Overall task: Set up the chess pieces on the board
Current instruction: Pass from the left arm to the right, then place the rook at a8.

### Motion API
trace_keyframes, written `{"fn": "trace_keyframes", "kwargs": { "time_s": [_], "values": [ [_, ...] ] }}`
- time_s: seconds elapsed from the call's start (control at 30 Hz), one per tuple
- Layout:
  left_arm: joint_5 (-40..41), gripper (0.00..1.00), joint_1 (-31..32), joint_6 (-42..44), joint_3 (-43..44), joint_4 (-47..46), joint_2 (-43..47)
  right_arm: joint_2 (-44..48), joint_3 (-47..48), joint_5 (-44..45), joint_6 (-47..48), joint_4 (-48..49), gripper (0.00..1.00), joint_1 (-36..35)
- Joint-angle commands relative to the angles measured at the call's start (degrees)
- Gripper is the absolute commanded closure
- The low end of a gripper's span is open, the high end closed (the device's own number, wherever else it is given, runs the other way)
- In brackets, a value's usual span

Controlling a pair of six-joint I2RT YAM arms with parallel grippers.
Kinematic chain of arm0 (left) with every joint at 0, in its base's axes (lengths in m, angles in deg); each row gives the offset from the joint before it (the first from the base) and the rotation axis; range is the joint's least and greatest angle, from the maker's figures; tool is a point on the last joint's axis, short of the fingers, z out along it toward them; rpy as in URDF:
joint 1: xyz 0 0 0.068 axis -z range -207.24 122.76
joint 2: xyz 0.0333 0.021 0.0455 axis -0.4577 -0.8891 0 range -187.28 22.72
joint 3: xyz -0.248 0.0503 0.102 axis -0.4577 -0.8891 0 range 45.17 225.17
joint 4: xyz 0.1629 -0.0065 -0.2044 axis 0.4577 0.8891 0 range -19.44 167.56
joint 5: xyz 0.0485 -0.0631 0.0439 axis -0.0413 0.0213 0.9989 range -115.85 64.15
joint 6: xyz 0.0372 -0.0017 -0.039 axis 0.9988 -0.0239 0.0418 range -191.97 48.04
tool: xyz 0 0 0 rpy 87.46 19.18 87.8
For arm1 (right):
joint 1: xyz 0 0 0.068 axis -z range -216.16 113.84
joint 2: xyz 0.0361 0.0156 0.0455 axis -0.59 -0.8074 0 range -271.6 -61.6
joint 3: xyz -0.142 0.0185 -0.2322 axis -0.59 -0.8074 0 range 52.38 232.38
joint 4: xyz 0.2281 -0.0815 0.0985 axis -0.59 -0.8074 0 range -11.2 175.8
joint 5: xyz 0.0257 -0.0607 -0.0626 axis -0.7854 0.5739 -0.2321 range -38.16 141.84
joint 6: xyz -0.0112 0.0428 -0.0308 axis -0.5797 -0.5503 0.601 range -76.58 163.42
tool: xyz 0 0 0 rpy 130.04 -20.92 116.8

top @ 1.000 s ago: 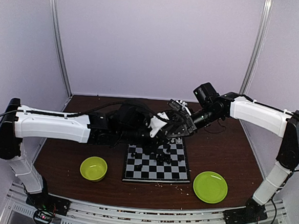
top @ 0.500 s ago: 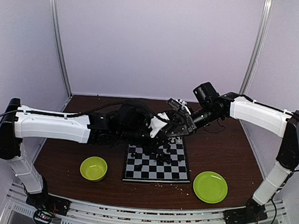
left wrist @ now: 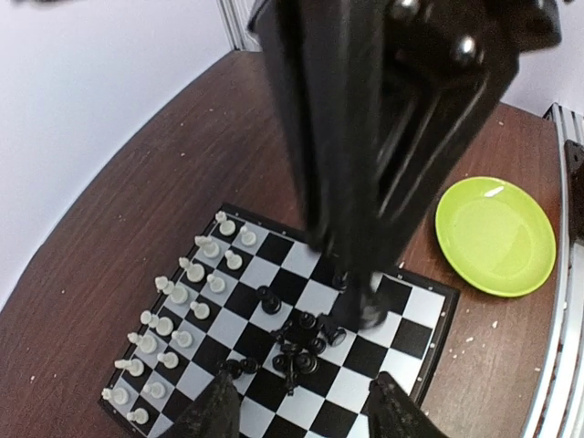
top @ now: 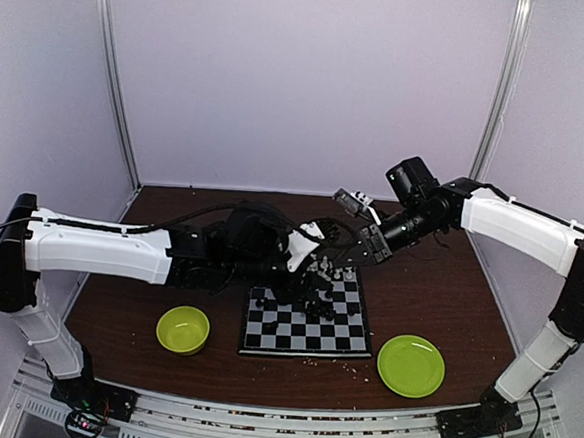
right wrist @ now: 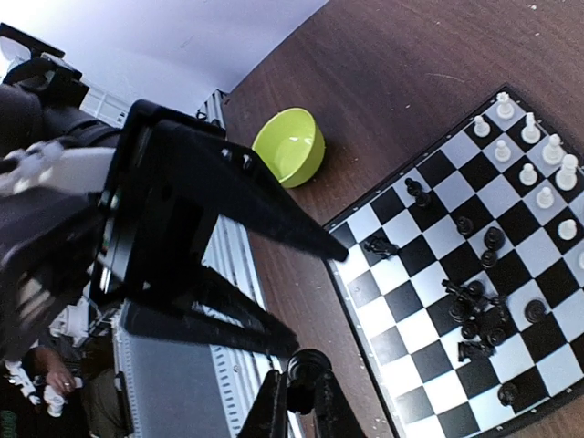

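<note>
My right gripper moves down and back over the board's near corner by the lime-green plate next to release the black piece [right wrist: 308,365], as that square stands empty.
The board [top: 294,331] lies at the table's middle. White chess pieces [left wrist: 178,301] stand in two rows along one side, and black ones [left wrist: 301,342] lie clustered near the centre. My left gripper [left wrist: 301,406] hovers over the board's far edge [top: 317,264], open, with nothing between its fingers. My right gripper [right wrist: 304,392] hangs just beside it [top: 363,246], shut on a small black chess piece [right wrist: 308,365]. In the left wrist view the right gripper's black body [left wrist: 383,137] fills the upper frame. The left gripper's spread fingers [right wrist: 228,201] loom in the right wrist view.
A lime-green bowl [top: 183,329] sits left of the board and a lime-green plate [top: 410,365] to its right, both near the front edge. Crumbs speckle the brown table [top: 437,289]. White walls with metal posts close in the sides and back.
My left gripper has opened and pulled back slightly. My right gripper has closed further on the black piece and shifted right and up, away from the left fingers.
</note>
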Motion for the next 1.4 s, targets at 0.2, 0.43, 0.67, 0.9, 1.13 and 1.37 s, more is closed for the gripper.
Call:
{"fn": "trace_keyframes", "kwargs": {
  "time_s": [0.2,0.43,0.67,0.9,1.13,1.37],
  "values": [
    [9.2,0.46,0.2,-7.2,-14.7,-6.4,12.0,17.0,-20.1,22.4,16.9,7.8,0.97,-1.4],
    [16.4,0.41,0.1,-13.5,-18.7,-8.1,14.5,20.3,-31.6,30.8,22.8,15.3,0.96,-5.3],
    [17.4,0.41,0.1,-15.3,-18.2,-7.6,14.6,14.8,-32.1,33.1,26.2,15.5,0.96,-7.2],
    [17.8,0.41,0.1,-16.3,-18.5,-7.3,14.5,11.9,-31.4,33.5,27.2,14.9,0.96,-9.1],
    [18.8,0.41,0.1,-16.3,-19.2,-7.9,14.2,8.5,-30.4,34.2,27.3,14.0,0.95,-9.4],
    [18.8,0.41,0.1,-16.4,-19.4,-8.5,13.2,6.3,-29.1,34.6,27.1,13.3,0.95,-9.7]
  ]
}}
